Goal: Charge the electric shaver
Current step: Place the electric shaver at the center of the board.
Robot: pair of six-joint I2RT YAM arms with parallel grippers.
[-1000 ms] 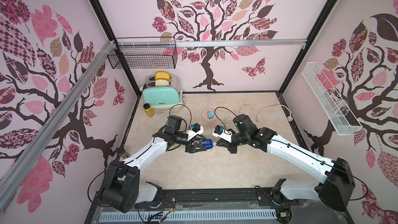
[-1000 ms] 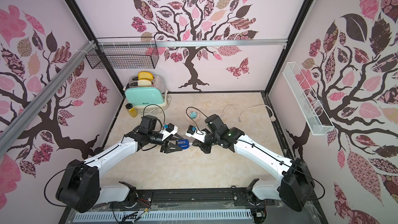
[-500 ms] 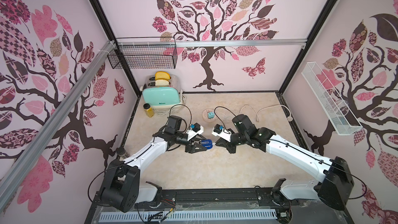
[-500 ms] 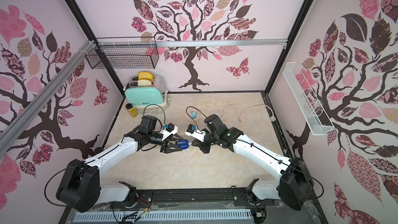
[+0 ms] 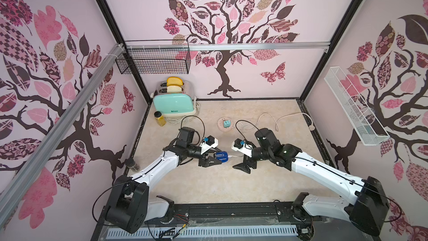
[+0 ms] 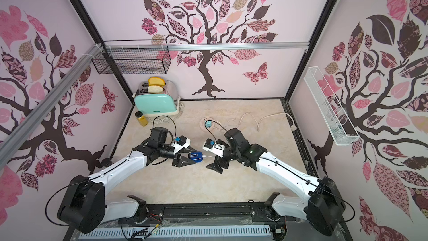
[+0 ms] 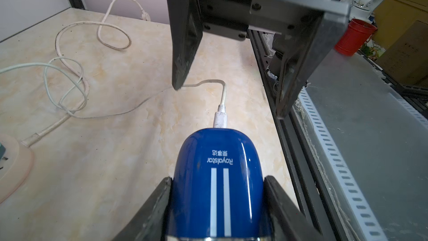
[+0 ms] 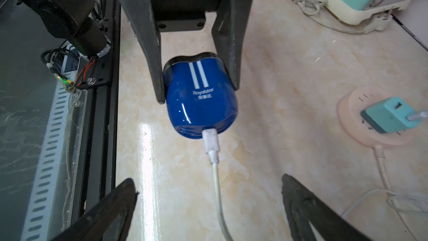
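Note:
The white charging plug is in the end of the electric shaver (image 5: 221, 156), so the left gripper will next move down to the bare tabletop below and let go of the shaver.
The electric shaver (image 5: 221, 156) (image 6: 196, 156) is a glossy dark blue body with two white stripes, held above the tabletop. My left gripper (image 5: 217, 157) (image 7: 217, 179) is shut on it, one finger on each side (image 8: 196, 92). A white charging plug (image 8: 210, 142) (image 7: 220, 118) sits in the shaver's end. Its cable (image 8: 217, 193) runs across the table to a mint-green adapter (image 8: 389, 114) (image 5: 226, 124) on the pink socket disc (image 8: 347, 121). My right gripper (image 5: 239, 158) (image 8: 208, 179) faces the shaver and stands open, with the cable loose between its fingers.
A mint toaster (image 5: 173, 106) with bread stands at the back left, with a yellow jar (image 5: 160, 118) beside it. A dark jar (image 5: 132, 163) stands at the left wall. A black wire basket (image 5: 152, 61) and a white one (image 5: 354, 110) hang on the walls. White cable loops (image 7: 69, 84) lie behind the grippers.
My right gripper has opened and let go of the charging plug, which stays in the shaver. The left gripper still holds the shaver in the same place.

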